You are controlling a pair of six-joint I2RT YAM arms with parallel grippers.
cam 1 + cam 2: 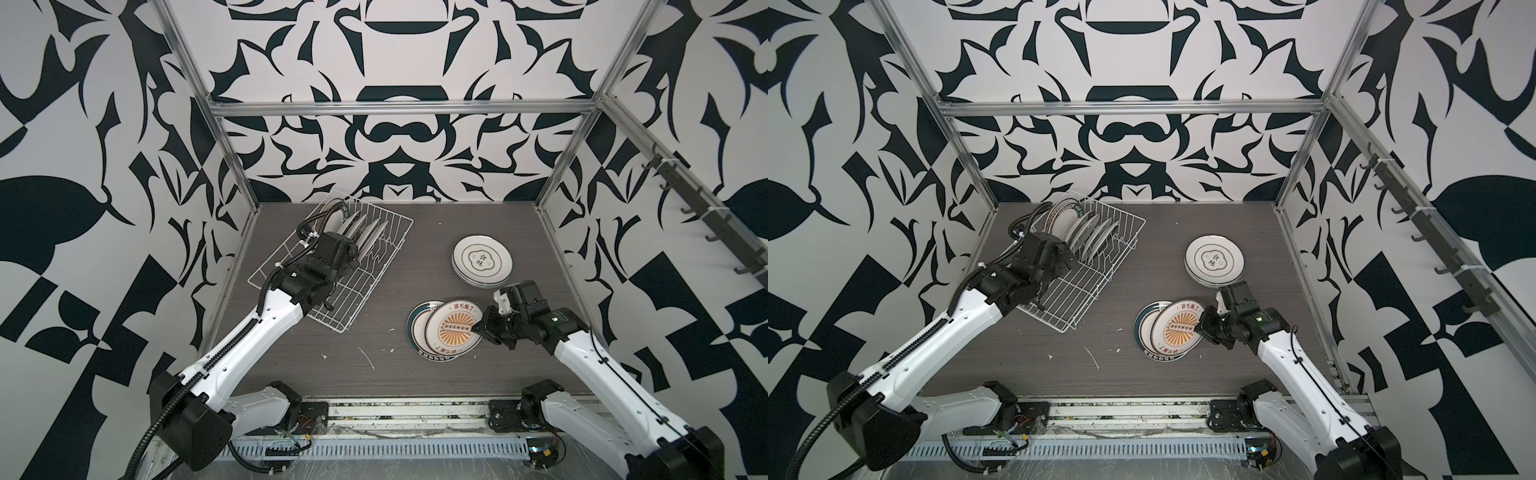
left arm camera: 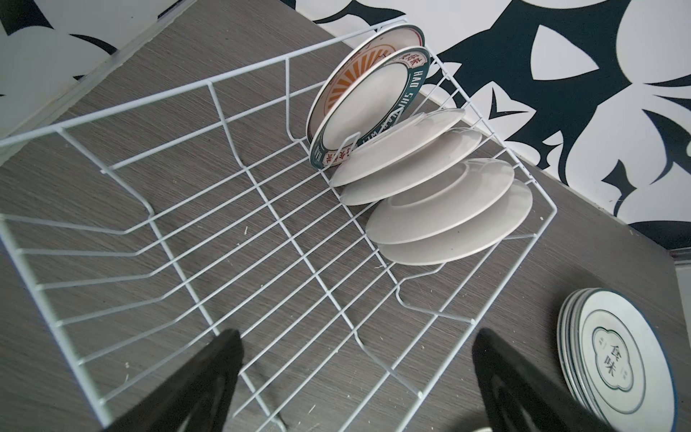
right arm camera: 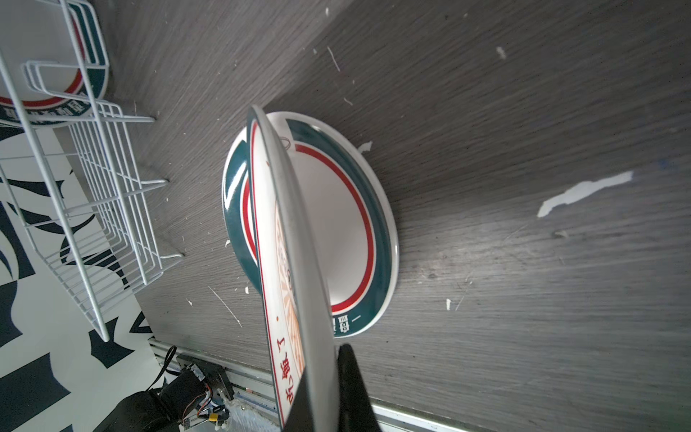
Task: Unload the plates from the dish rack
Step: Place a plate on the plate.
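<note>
The robot's right gripper will next lower the tilted sunburst plate toward the dish rack (image 1: 365, 291) onto the teal-rimmed plate (image 1: 415, 328) and let go of the sunburst plate's rim.
The white wire dish rack (image 1: 365, 291) (image 1: 1084, 291) (image 2: 224, 224) stands at the back left of the table. Several plates (image 1: 365, 232) (image 1: 1092, 232) (image 2: 430, 194) lean in a row at its far end. My left gripper (image 1: 353, 249) (image 2: 357, 334) hangs open over the rack's bare part, just short of them. My right gripper (image 1: 478, 328) (image 1: 1198, 326) (image 3: 325, 377) is shut on the rim of an orange sunburst plate (image 1: 451, 332) (image 3: 284, 243). That plate overlaps a teal-rimmed plate (image 1: 415, 328) (image 3: 347, 224) lying on the table.
A stack of white plates with a cloud emblem (image 1: 482, 259) (image 1: 1214, 259) (image 2: 613, 359) lies at the back right, close behind the right wrist. White scraps (image 1: 368, 359) dot the dark table (image 1: 415, 232). Metal frame posts and a hook rail (image 1: 706, 216) line the sides.
</note>
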